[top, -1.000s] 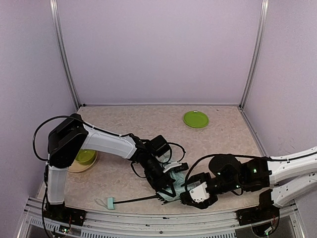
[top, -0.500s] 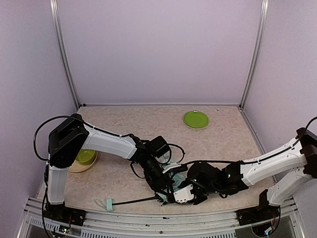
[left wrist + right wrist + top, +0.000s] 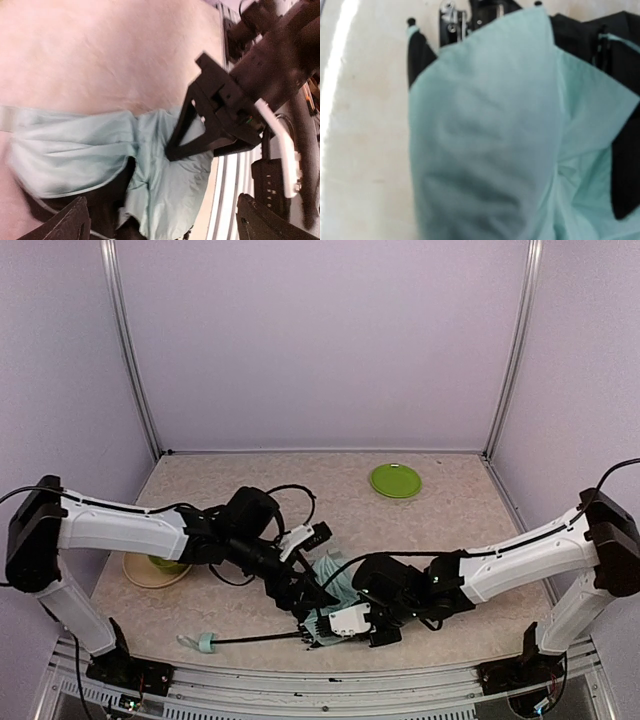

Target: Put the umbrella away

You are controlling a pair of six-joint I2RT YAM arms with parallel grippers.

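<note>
The canopy's folds still spread loose, so my left gripper next moves down and back toward the front bar onto the mint canopy (image 3: 316, 624) (image 3: 160, 195) below its open fingers.
The umbrella (image 3: 337, 587) lies collapsed near the table's front edge, a crumpled mint canopy with black lining. Its thin black shaft (image 3: 255, 639) runs left to the small mint handle (image 3: 205, 643). My left gripper (image 3: 301, 592) hovers at the canopy's left side. In the left wrist view its fingertips (image 3: 75, 222) stand far apart, open, with the mint fabric (image 3: 80, 150) spread below them. My right gripper (image 3: 347, 623) presses in at the canopy's front right. Mint fabric (image 3: 490, 135) fills the right wrist view and hides those fingers.
A green plate (image 3: 396, 480) lies at the back right. A green bowl (image 3: 166, 563) sits on a tan dish at the left. The metal front rail (image 3: 300, 682) runs close below the umbrella. Purple walls close in the sides and back.
My left gripper has opened and let go of the canopy, and that arm now hovers higher above the table. The right gripper has pushed left into the fabric. The handle slid slightly left.
</note>
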